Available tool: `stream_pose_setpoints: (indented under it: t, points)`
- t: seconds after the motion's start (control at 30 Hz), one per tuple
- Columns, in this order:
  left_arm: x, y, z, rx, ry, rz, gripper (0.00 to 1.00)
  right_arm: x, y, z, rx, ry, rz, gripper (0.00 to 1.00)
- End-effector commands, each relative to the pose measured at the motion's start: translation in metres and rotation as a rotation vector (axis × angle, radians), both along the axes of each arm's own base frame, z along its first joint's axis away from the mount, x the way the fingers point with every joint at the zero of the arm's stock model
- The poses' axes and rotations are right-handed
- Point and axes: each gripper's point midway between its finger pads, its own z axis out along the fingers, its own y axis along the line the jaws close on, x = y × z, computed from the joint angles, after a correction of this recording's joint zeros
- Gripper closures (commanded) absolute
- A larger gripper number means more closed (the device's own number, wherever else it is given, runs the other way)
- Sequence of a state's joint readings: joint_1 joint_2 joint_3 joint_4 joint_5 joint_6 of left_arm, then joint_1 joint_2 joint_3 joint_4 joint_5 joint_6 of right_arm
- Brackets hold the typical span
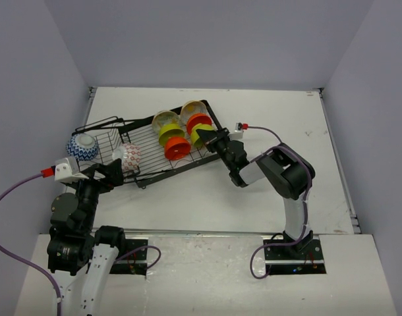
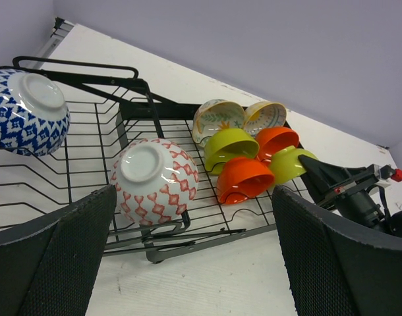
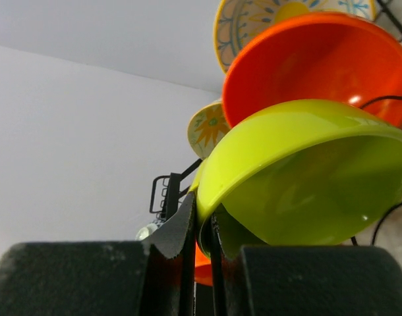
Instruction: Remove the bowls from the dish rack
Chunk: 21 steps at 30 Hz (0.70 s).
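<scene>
The tabletop is bare outward of my right gripper and to its right in the top view. I will next lift the lime green bowl across, lower it and release it there.
The black wire dish rack [image 1: 155, 168] lies on the table's left side and also shows in the left wrist view [image 2: 89, 151]. It holds a blue-and-white bowl [image 1: 82, 146], a red-and-white bowl [image 1: 130, 158], two cream bowls [image 1: 165, 120], two orange bowls [image 1: 176, 149] and two lime green bowls [image 1: 169, 135]. My right gripper [image 1: 216, 141] is shut on the rim of the right-hand lime green bowl [image 3: 300, 178] at the rack's right end; its fingers [image 3: 178, 230] pinch the rim. My left gripper [image 1: 113, 172] is open and empty, just in front of the red-and-white bowl [image 2: 155, 181].
The blue-and-white bowl [image 2: 26, 112] sits upside down at the rack's left end. An orange bowl [image 3: 306, 66] and a cream bowl [image 3: 254, 20] stand close behind the gripped one. Bare white table [image 1: 188, 204] lies in front of the rack, walls on three sides.
</scene>
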State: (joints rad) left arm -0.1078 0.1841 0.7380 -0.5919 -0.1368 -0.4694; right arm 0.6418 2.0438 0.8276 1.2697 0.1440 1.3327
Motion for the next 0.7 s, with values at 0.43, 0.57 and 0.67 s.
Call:
stream_pose_setpoints:
  t: [0.43, 0.57, 0.67]
  points:
    - [0.003, -0.002, 0.008, 0.014, -0.036, -0.016, 0.0, -0.047, -0.027, 0.182, 0.111, -0.539, 0.068, 1.0]
    - [0.004, -0.003, 0.007, 0.015, -0.028, -0.02, 0.0, -0.019, -0.081, 0.212, -0.19, -0.381, -0.103, 1.0]
    - [0.003, -0.003, 0.008, 0.016, -0.033, -0.019, 0.0, 0.032, -0.103, 0.183, -0.682, -0.19, -0.133, 1.0]
